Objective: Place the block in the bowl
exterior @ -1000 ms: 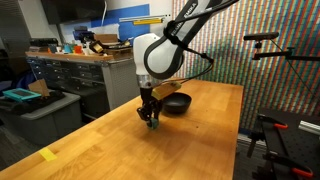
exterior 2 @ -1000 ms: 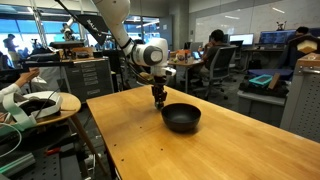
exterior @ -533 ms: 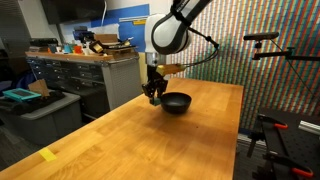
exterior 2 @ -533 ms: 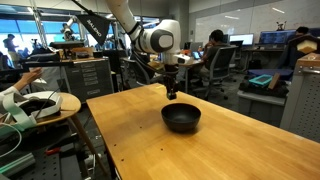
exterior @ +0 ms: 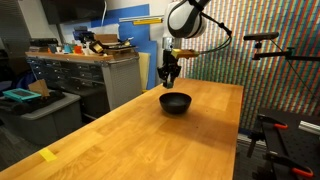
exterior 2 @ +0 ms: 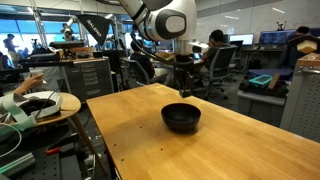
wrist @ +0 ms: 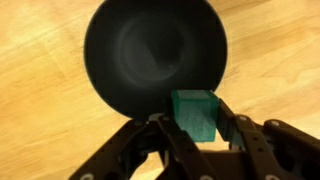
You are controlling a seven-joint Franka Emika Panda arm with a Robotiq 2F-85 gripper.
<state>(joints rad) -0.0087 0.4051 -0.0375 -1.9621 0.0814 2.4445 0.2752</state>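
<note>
My gripper will next go down and left in the wrist view to release the block [wrist: 194, 113], toward the bowl's bottom below it.
The black bowl [exterior: 175, 102] sits on the wooden table; it also shows in the other exterior view [exterior 2: 181, 117] and fills the top of the wrist view [wrist: 155, 57]. My gripper [wrist: 197, 118] is shut on the teal-green block [wrist: 194, 113] and holds it high above the bowl. In the wrist view the block overlaps the bowl's near rim. In both exterior views the gripper [exterior: 170, 78] [exterior 2: 183, 88] hangs above the bowl, and in the first the block shows as a small piece between the fingers.
The wooden table [exterior: 150, 140] stretches toward the camera, with a yellow scrap of tape [exterior: 48, 154] near its front left corner. Cabinets and clutter [exterior: 75, 60] stand behind. People sit at desks [exterior 2: 215, 55] beyond the table.
My gripper has lifted from the table surface and moved over to above the bowl, carrying the block with it. The bowl has not moved.
</note>
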